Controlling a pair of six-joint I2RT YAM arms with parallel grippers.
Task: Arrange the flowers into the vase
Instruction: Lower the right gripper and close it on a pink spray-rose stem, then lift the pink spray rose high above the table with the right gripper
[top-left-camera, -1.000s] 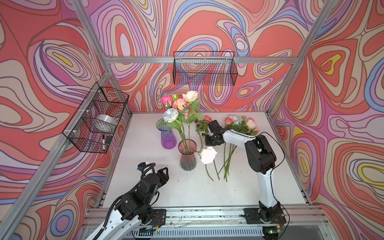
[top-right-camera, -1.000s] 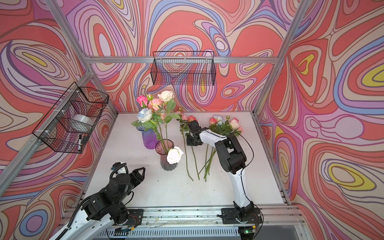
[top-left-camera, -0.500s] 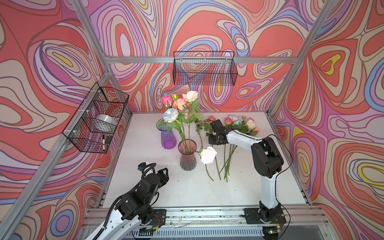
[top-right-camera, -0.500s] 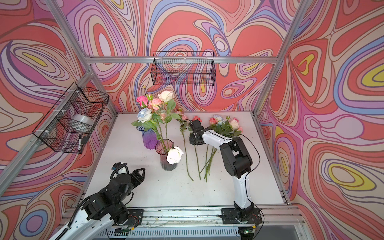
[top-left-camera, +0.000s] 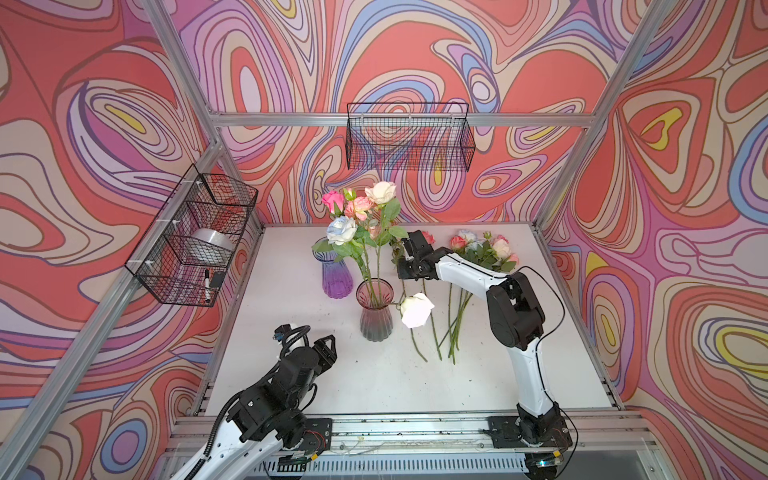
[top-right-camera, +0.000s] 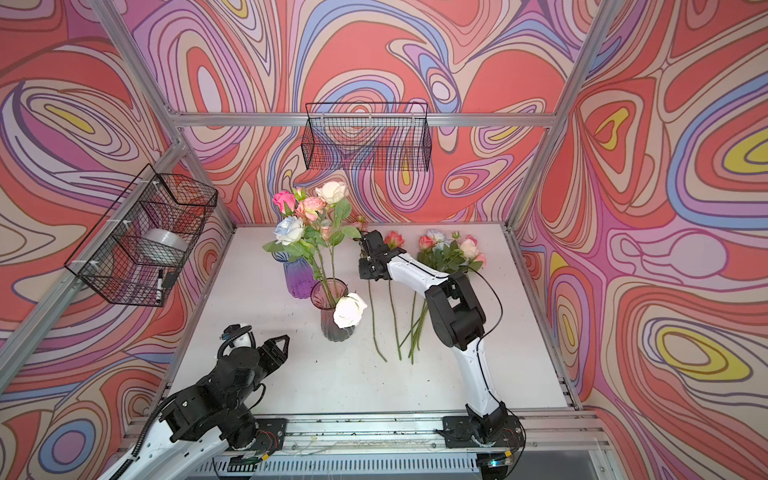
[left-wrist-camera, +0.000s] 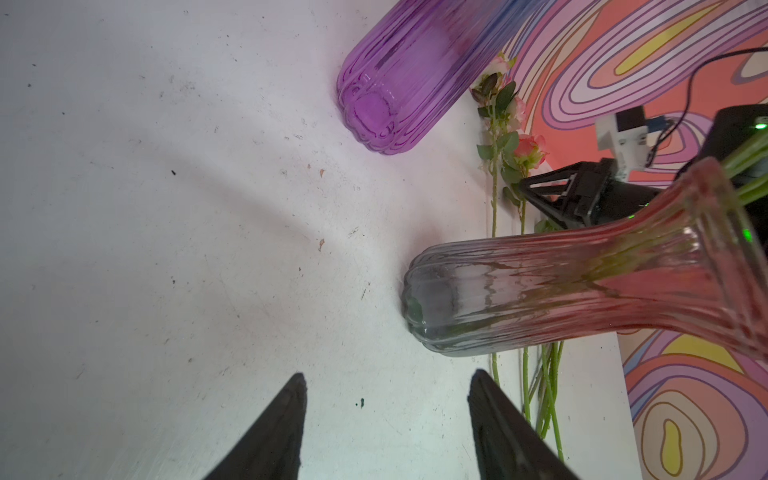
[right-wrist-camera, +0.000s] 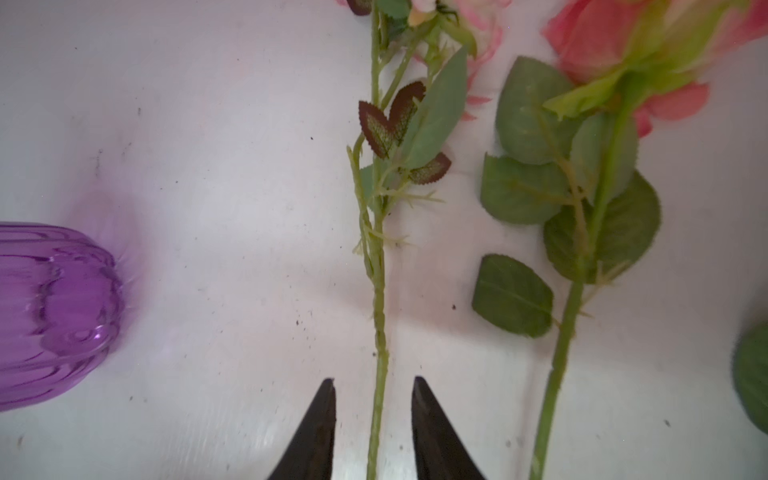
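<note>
The thin green stem (right-wrist-camera: 379, 316) is lined up below the gap between the open fingers, so I need to lower my right gripper onto the bare part of the stem near its leaves and close.
The pink-to-grey glass vase (top-left-camera: 375, 313) (top-right-camera: 334, 316) (left-wrist-camera: 561, 291) stands mid-table with several flowers (top-left-camera: 365, 208) upright in it. A white rose (top-left-camera: 417, 311) droops over its rim. More flowers (top-left-camera: 482, 251) (top-right-camera: 451, 249) lie flat at the back right, stems toward the front. My right gripper (top-left-camera: 402, 266) (right-wrist-camera: 374, 381) hangs low over them, open, with a thin green stem (right-wrist-camera: 379, 316) below the gap between the jaws and touching neither. A coral rose (right-wrist-camera: 598, 37) lies beside that stem. My left gripper (top-left-camera: 328, 343) (left-wrist-camera: 387, 374) is open and empty at the front left.
An empty purple vase (top-left-camera: 336, 274) (right-wrist-camera: 50, 307) stands just behind the pink one. A wire basket (top-left-camera: 409, 137) hangs on the back wall, and another (top-left-camera: 195, 237) on the left wall holds a tape roll and a marker. The white table (top-left-camera: 328, 392) is scuffed.
The right gripper's jaws have gone from shut to parted, and that arm has shifted a little. The left arm has not moved.
</note>
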